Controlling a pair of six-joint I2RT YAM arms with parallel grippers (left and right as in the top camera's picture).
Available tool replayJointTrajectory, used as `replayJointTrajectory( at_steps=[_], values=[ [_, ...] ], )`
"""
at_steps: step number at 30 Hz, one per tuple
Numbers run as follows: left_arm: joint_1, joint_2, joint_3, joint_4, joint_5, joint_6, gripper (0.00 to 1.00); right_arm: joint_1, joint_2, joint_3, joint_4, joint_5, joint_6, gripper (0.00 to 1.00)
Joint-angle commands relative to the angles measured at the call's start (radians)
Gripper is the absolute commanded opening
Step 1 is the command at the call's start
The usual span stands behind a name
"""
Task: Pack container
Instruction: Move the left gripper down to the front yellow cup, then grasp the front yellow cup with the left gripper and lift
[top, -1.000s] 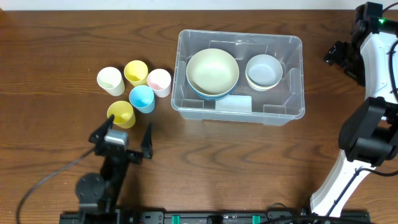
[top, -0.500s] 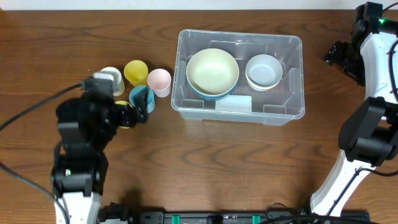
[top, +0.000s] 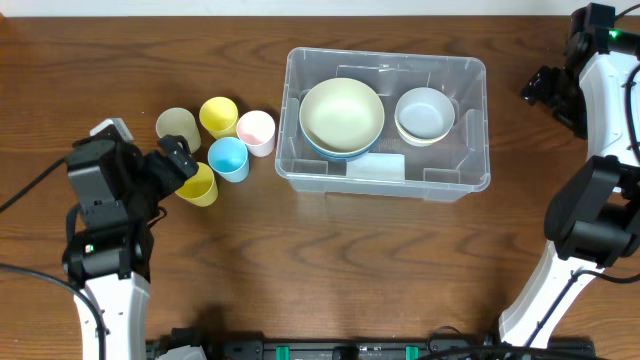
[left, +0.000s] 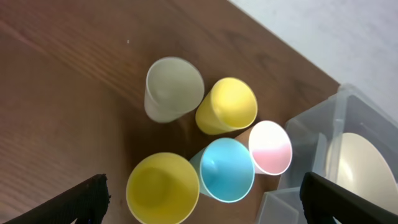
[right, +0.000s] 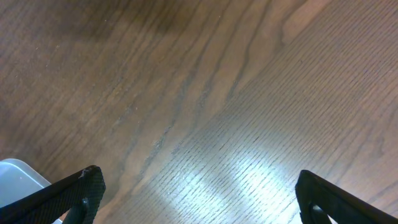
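Note:
The near yellow cup (left: 163, 188) stands clear on its side away from the blue cup, so the left gripper will next lower its open fingers toward it, astride that side.
The clear container (top: 470, 180) stands right of the table's middle. It holds a pale green bowl (top: 342, 113) stacked on a blue one, and a smaller white bowl (top: 424, 113). Left of it stand several cups: cream (top: 177, 127), yellow (top: 218, 115), pink (top: 256, 130), blue (top: 229, 157) and a second yellow one (top: 200, 187). My left gripper (top: 162, 165) hangs open above the cups' left side. In the left wrist view the near yellow cup (left: 163, 188) and the blue cup (left: 227, 169) lie between the spread fingers of the left gripper (left: 211, 205). My right gripper (top: 545, 90) stands open, far right of the container.
The right wrist view shows bare wood under the open right gripper (right: 205, 202), with a pale corner of the container (right: 15, 173) at the lower left. The left arm's cable (top: 25, 190) trails across the left side. The table's far edge runs behind the container.
The left arm has swung from the table's front edge to the left of the cups, and its open gripper now points over them. The right arm has not moved.

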Motion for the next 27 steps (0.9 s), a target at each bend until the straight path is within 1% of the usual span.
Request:
replayJointTrajectory(
  at_steps=[1,2,3,5,11,27],
  values=[
    [0.014,0.058,0.032,-0.059,-0.076,-0.185,0.98,-0.010,0.015,0.004,-0.001,0.014,0.013,0.99],
    [0.021,0.092,0.032,-0.109,-0.131,-0.276,0.98,-0.010,0.015,0.004,-0.001,0.014,0.013,0.99],
    [0.025,0.117,0.032,-0.134,-0.148,-0.307,0.98,-0.010,0.015,0.004,-0.001,0.014,0.013,0.99],
    [0.032,0.172,0.032,-0.157,-0.147,-0.324,0.98,-0.010,0.015,0.004,-0.001,0.014,0.013,0.99],
    [0.032,0.298,0.032,-0.161,-0.146,-0.331,0.98,-0.010,0.015,0.004,-0.001,0.014,0.013,0.99],
    [0.032,0.487,0.032,-0.160,-0.146,-0.331,0.98,-0.010,0.015,0.004,-0.001,0.014,0.013,0.99]
  ],
)
